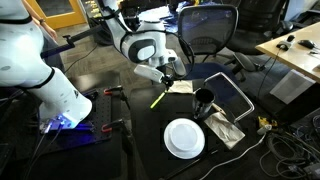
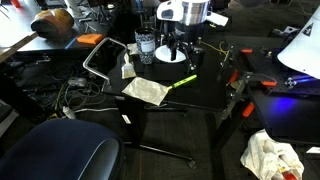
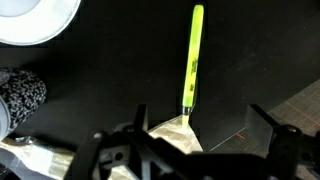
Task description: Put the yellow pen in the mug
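My gripper moves down onto the pen's end by the napkin (image 2: 174, 86) (image 3: 186, 112) and closes next, because the yellow pen's tip lines up between my open fingers.
The yellow pen (image 1: 158, 98) lies flat on the black table, also seen in an exterior view (image 2: 184, 82) and in the wrist view (image 3: 192, 60). The black mug (image 1: 204, 100) stands upright beside the white plate; it also shows in an exterior view (image 2: 146, 47) and at the left edge of the wrist view (image 3: 22, 95). My gripper (image 1: 168, 72) hovers just above the pen's end (image 2: 180, 55). Its jaws (image 3: 200, 125) are open and empty, with the pen's near tip between them.
A round white plate (image 1: 184, 138) sits on the table near the mug (image 3: 35, 20). A crumpled paper napkin (image 1: 225, 128) lies beside it (image 2: 148, 90); its corner reaches under the pen's tip (image 3: 170, 135). A bent metal frame stands behind the mug. Office chairs surround the table.
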Tool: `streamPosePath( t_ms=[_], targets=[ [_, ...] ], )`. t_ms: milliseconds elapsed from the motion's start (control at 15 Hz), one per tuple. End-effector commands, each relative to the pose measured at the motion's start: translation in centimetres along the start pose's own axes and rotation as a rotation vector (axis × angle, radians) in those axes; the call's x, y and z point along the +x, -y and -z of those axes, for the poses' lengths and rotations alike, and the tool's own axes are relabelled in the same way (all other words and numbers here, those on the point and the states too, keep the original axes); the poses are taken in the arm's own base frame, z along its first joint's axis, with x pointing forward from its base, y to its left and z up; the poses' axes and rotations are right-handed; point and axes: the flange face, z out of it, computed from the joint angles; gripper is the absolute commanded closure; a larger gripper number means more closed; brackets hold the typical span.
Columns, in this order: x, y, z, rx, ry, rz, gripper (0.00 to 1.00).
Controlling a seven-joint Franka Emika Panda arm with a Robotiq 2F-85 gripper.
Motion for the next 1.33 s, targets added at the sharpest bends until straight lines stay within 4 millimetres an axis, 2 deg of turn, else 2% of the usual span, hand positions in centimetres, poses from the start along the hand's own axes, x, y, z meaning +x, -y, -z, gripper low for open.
streamPosePath(
  t_ms=[0, 533, 1133, 1200, 1267],
  targets=[
    [0.4, -0.1, -2.1, -0.012, -0.009, -0.011, 0.0],
    [1.0, 0.8, -5.1, -0.001, -0.03, -0.023, 0.0],
    [1.3, 1.1, -6.3, 0.004, -0.019, -0.026, 0.0],
    [1.3, 1.2, -6.4, 0.005, -0.019, -0.026, 0.02],
    [1.4, 1.2, -6.5, 0.005, -0.019, -0.025, 0.26]
  ],
)
